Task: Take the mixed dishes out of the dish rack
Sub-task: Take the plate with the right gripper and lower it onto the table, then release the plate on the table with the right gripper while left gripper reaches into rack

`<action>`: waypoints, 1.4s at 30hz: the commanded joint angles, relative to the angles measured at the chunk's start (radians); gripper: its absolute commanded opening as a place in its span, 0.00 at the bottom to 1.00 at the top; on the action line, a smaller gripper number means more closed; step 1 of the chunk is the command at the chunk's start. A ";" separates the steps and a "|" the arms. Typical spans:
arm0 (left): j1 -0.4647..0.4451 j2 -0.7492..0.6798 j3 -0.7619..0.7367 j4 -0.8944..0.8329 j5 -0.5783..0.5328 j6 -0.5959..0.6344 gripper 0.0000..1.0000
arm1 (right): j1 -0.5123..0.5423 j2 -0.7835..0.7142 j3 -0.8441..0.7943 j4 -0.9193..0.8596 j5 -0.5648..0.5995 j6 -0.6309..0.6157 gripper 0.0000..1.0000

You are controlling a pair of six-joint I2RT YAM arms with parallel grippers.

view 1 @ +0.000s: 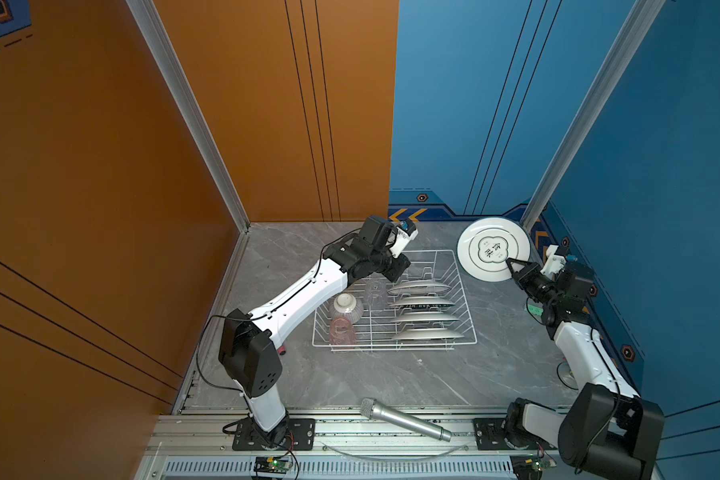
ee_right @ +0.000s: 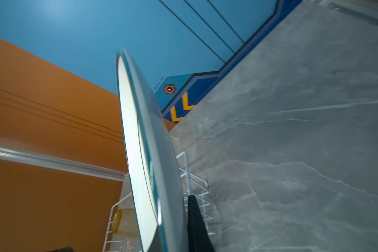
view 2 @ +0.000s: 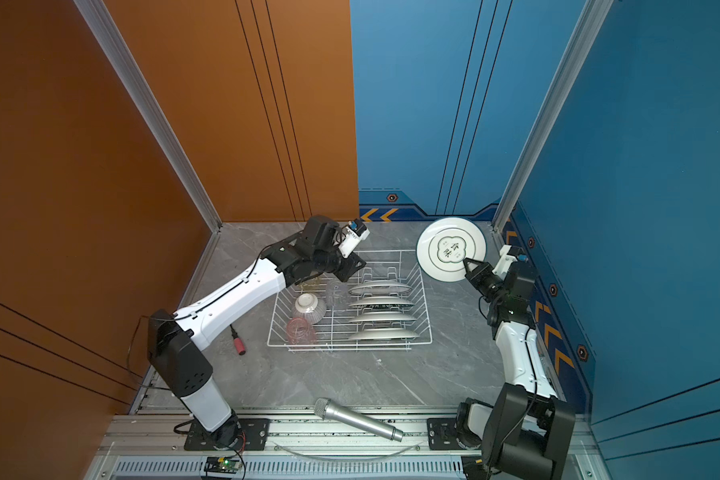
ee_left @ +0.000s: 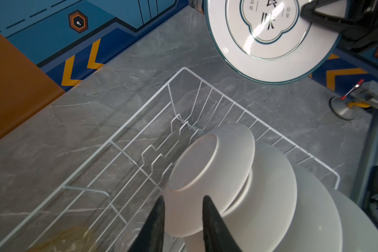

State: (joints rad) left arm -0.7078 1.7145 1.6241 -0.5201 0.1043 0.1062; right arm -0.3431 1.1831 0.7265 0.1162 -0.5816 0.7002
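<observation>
My right gripper comes down next until the black-lettered plate lies flat on the bare table (view 1: pixel 484 294) (ee_right: pixel 248 189) open beside the rack's end. Then it opens to release the plate's rim.
The white wire dish rack (view 1: pixel 433 252) (view 2: pixel 427 332) stands mid-table. Several white plates (view 1: pixel 427 318) (ee_left: pixel 271 196) stand on edge in its right half. On its left sit an upturned striped bowl (view 1: pixel 347 306), a pink tumbler (view 1: pixel 341 330), a clear tumbler (view 1: pixel 376 293) and a yellow tumbler (view 2: pixel 310 284). My right gripper (view 1: pixel 512 264) (view 2: pixel 468 262) is shut on the rim of a black-lettered plate (view 1: pixel 487 241) (ee_right: pixel 140 152), held in the air beyond the rack's back right corner. My left gripper (ee_left: pixel 182 197) (view 1: pixel 395 272) hangs open over the rack's back left, beside the rearmost plate, holding nothing.
A silver microphone (view 1: pixel 404 419) lies at the table's front edge. A red-handled screwdriver (view 2: pixel 238 343) lies left of the rack. A suction-cup mount (ee_left: pixel 345 107) sits by the right wall. Orange and blue walls enclose the table on three sides.
</observation>
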 commanded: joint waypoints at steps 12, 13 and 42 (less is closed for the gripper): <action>-0.079 -0.030 -0.038 0.012 -0.167 0.168 0.35 | -0.045 0.300 0.027 -0.089 0.062 -0.077 0.00; -0.082 -0.028 -0.038 0.012 -0.168 0.171 0.35 | -0.045 0.330 0.029 -0.067 0.043 -0.064 0.00; -0.143 0.027 0.021 -0.079 -0.214 0.304 0.42 | -0.065 0.326 0.057 -0.335 0.241 -0.207 0.64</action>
State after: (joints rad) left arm -0.8310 1.7180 1.6070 -0.5575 -0.0814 0.3725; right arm -0.4007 1.5787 0.7563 -0.0902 -0.4305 0.5545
